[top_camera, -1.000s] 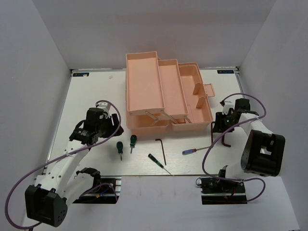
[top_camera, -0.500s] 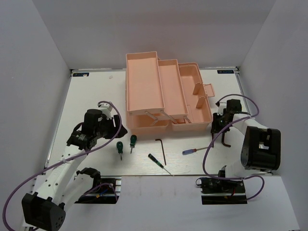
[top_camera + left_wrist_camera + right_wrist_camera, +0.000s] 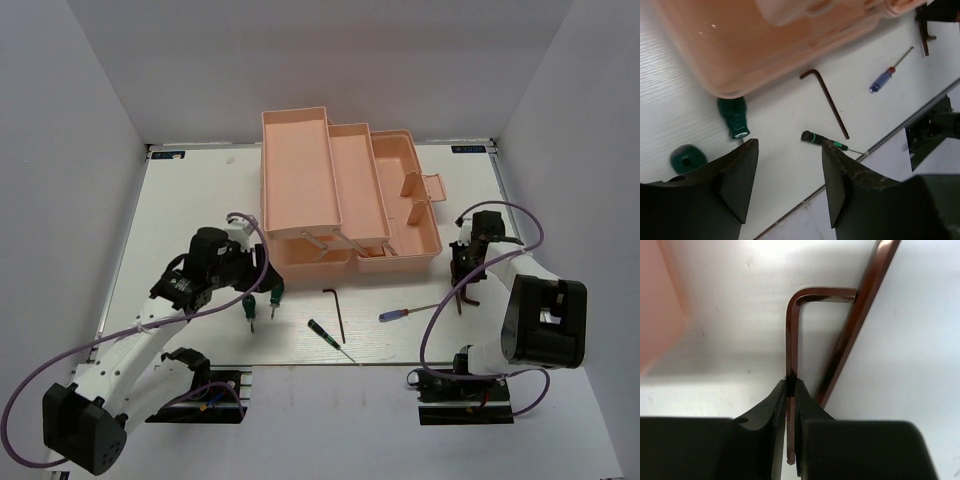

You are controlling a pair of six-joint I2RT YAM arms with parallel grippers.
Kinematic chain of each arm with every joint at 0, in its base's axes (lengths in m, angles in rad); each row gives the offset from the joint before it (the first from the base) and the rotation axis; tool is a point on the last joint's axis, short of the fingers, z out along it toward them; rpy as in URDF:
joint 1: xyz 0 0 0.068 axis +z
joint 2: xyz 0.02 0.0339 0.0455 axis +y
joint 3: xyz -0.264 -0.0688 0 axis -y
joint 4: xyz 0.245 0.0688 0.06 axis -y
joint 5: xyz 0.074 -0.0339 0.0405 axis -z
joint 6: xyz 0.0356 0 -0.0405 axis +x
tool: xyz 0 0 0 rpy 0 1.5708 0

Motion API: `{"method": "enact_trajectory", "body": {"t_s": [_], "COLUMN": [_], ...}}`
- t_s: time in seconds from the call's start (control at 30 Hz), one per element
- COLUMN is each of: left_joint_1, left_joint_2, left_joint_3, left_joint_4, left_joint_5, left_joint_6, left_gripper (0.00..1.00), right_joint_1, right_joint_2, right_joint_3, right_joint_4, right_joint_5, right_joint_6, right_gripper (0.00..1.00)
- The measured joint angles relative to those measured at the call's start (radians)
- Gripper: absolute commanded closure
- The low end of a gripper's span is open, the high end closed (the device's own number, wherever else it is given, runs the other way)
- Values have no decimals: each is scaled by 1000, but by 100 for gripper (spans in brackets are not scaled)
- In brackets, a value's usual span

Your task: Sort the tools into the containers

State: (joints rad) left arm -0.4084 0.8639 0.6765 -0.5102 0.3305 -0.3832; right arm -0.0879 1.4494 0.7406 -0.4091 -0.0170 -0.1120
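Note:
The toolbox's open section [image 3: 405, 228] is left of my right gripper in the top view, behind a side of the toolbox, so I will rise over that side and release the hex key's long arm.
The salmon-pink toolbox [image 3: 340, 200] stands open with its trays folded out. Two stubby green screwdrivers [image 3: 248, 306] [image 3: 275, 293] lie in front of it, with a dark hex key [image 3: 338, 312], a slim green screwdriver [image 3: 328, 338] and a blue-and-red screwdriver [image 3: 400, 313] to their right. My left gripper [image 3: 788, 145] is open and empty above the table, with one stubby screwdriver [image 3: 733, 116] just beyond its left finger. My right gripper [image 3: 791, 385] is shut on the long arm of an L-shaped hex key [image 3: 792, 335]. A second hex key [image 3: 857, 325] lies beside it.
The toolbox wall [image 3: 657, 305] is close on the left of my right gripper. The table's near edge rail [image 3: 890, 137] runs just past the slim green screwdriver [image 3: 822, 141]. The two arm bases [image 3: 200, 395] [image 3: 465, 390] sit at the near edge.
My left arm has swung right and now hovers by the stubby screwdrivers. My right gripper has shifted slightly toward the near edge with the hex key in it.

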Motion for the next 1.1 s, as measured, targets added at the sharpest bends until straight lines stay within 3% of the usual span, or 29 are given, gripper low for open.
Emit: {"method": "enact_trajectory", "body": {"t_s": [0.3,0.6,0.83,1.0,1.03,1.1], "left_joint_1": [-175,-415,-539,-599,-610,-631], "left_joint_2": [134,285,461,579,607,656], "left_joint_3": [-8,38,122,236,257,288], "left_joint_4": [101,160,194,178,172,156], "left_joint_5": [50,-48,-208,-344,-377,-428], "left_joint_6": [-7,-36,-84,-134,-147,-178], "left_gripper": [38,38,39,39,39,39], "right_joint_1": [-26,-31,10,88,106,140], "right_joint_2": [-198,-288,-140,40,74,143], "right_joint_3": [51,185,483,627,644,665], "right_joint_4": [-188,-269,-319,-298,-296,-292], "right_joint_5": [-52,-178,-423,-475,-475,-464], "right_joint_6": [-18,-59,-74,-16,-1,26], "right_gripper": [100,100,100,100,87,73]}}
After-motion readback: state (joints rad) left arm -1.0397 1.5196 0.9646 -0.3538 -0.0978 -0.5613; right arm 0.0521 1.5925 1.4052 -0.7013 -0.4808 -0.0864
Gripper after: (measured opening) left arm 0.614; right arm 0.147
